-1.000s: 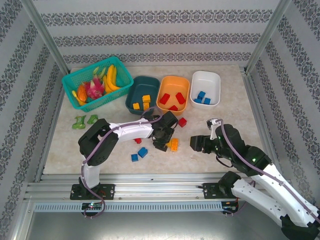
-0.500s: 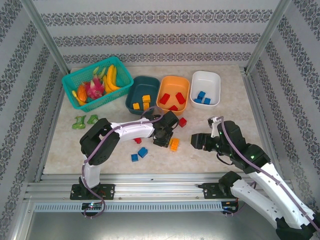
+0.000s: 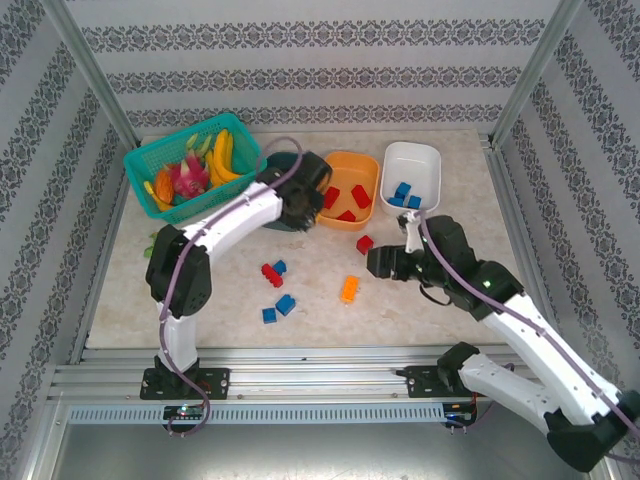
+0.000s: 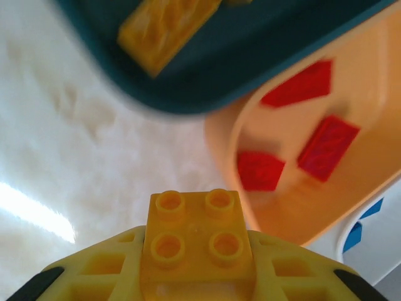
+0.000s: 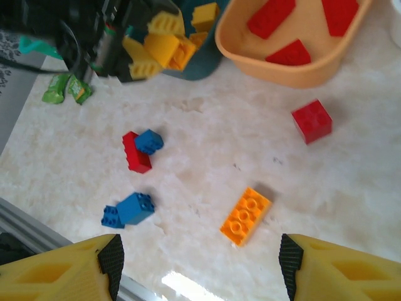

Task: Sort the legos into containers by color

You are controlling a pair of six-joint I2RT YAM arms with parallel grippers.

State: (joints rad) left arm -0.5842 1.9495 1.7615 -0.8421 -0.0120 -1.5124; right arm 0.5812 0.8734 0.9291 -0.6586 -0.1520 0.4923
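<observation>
My left gripper will next move outward and down to the dark teal tub's bottom, outward of and below its fingers, and release the yellow lego.
My left gripper (image 3: 300, 200) hangs over the near edge of the dark teal tub (image 4: 250, 63), shut on a small yellow lego (image 4: 197, 235). Three other yellow legos (image 4: 166, 28) lie in that tub. The orange tub (image 3: 365, 160) holds three red legos, and the white tub (image 3: 415, 155) holds blue ones. My right gripper (image 5: 200, 269) is open above the table, with an orange lego (image 5: 245, 216) below and between its fingers. Also loose on the table are a red lego (image 3: 365, 244), a red and blue pair (image 3: 271, 271) and two blue legos (image 3: 285, 304).
A teal mesh basket (image 3: 140, 160) of toy fruit stands at the back left. Green wrapped pieces (image 5: 66, 89) lie on the left of the table. Metal frame posts rise at the back corners, and a rail runs along the near edge.
My left gripper closed on the yellow lego at the table's middle and carried it back to the dark teal tub. My right gripper moved back and left, towards the orange tub.
</observation>
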